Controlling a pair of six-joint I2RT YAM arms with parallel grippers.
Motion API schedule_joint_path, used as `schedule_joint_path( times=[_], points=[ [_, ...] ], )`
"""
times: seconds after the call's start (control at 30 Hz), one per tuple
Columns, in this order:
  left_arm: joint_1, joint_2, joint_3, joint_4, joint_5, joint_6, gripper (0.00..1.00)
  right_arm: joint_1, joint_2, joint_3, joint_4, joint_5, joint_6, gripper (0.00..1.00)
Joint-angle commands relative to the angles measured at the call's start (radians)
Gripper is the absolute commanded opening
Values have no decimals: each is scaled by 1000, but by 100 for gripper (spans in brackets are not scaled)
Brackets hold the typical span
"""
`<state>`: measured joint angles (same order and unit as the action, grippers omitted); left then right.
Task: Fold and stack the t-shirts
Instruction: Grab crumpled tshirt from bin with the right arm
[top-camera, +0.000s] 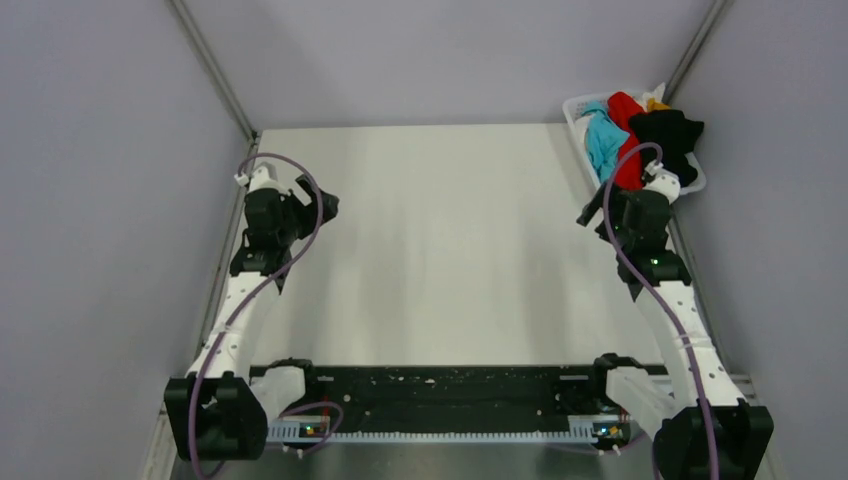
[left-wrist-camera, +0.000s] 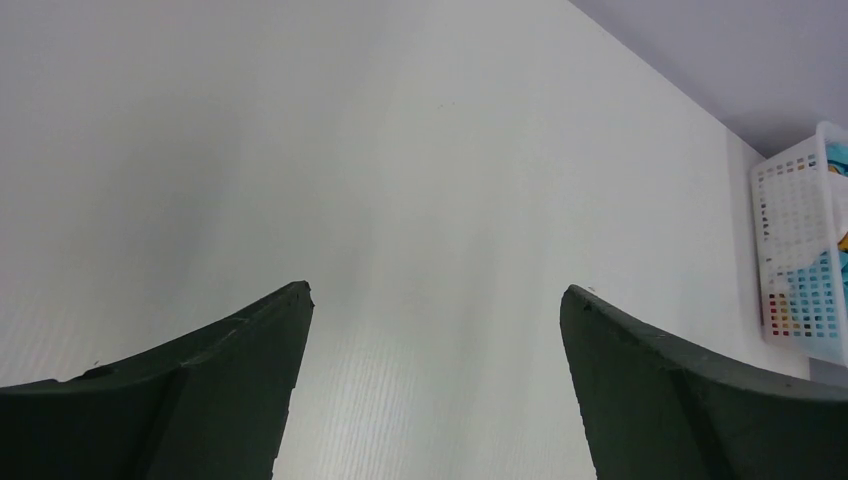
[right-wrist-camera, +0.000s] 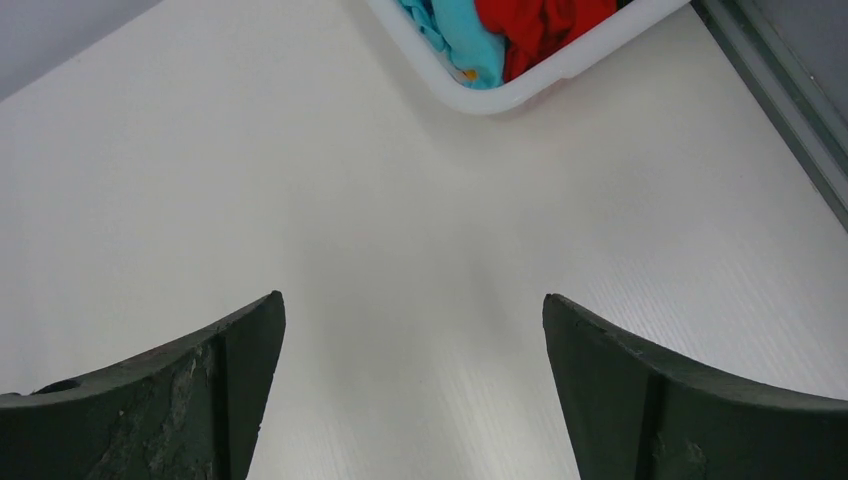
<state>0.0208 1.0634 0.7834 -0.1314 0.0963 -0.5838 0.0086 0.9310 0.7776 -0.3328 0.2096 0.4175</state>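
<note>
My right gripper moves away from my base over the basket's near rim next, then comes down onto the black t-shirt (top-camera: 669, 138).
The t-shirts lie crumpled in a white lattice basket (top-camera: 579, 112) at the table's far right corner: a turquoise-blue one (top-camera: 603, 140), a red one (top-camera: 627, 115), a black one (top-camera: 668, 130) draped over the rim, and a bit of orange-yellow (top-camera: 657, 103). My right gripper (top-camera: 592, 212) is open and empty just in front of the basket; its wrist view (right-wrist-camera: 412, 298) shows the turquoise (right-wrist-camera: 470, 30) and red (right-wrist-camera: 540, 20) cloth ahead. My left gripper (top-camera: 322, 206) is open and empty over the table's left side, as its wrist view (left-wrist-camera: 435, 292) also shows.
The white table (top-camera: 450, 250) is walled by grey panels on the left, back and right, with metal rails at the corners. The basket's lattice side (left-wrist-camera: 800, 240) shows at the far right of the left wrist view. Both arm bases stand at the near edge.
</note>
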Motion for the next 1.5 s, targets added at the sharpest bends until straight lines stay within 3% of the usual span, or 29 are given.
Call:
schedule_joint_path(
  times=[0.0,0.13,0.27,0.5,0.7,0.87,0.93,0.97,1.03,1.1,1.13,1.37,1.47],
  points=[
    [-2,-62,6,16,-29,-6,99,-4,16,17,118,-37,-37,99],
    [-2,-74,5,-3,-50,3,99,-4,94,56,227,-23,-61,99],
    [-1,-56,32,0,-82,48,99,-26,237,205,217,108,-130,99],
    [-1,14,87,28,-128,77,99,-220,621,620,95,45,-79,99],
    [-1,82,126,40,-102,84,99,-291,980,963,19,59,-45,93],
    [-1,130,164,29,-62,87,99,-319,1224,1225,-2,-41,-52,85],
    [0,146,176,27,-54,87,99,-321,1301,1299,2,-98,-66,75],
    [-1,154,181,24,-53,86,99,-321,1328,1341,-8,-131,-58,63],
    [-1,163,190,17,-52,86,99,-320,1354,1407,-26,-173,-45,29],
    [0,167,194,20,-46,87,99,-321,1335,1438,-15,-168,-35,5],
    [0,167,194,23,-45,88,99,-320,1312,1445,-7,-155,-34,0],
    [-1,162,181,37,-43,96,99,-320,1072,1472,58,-108,-122,0],
    [-1,164,178,47,-26,98,99,-319,964,1467,74,-155,-126,0]
  ],
)
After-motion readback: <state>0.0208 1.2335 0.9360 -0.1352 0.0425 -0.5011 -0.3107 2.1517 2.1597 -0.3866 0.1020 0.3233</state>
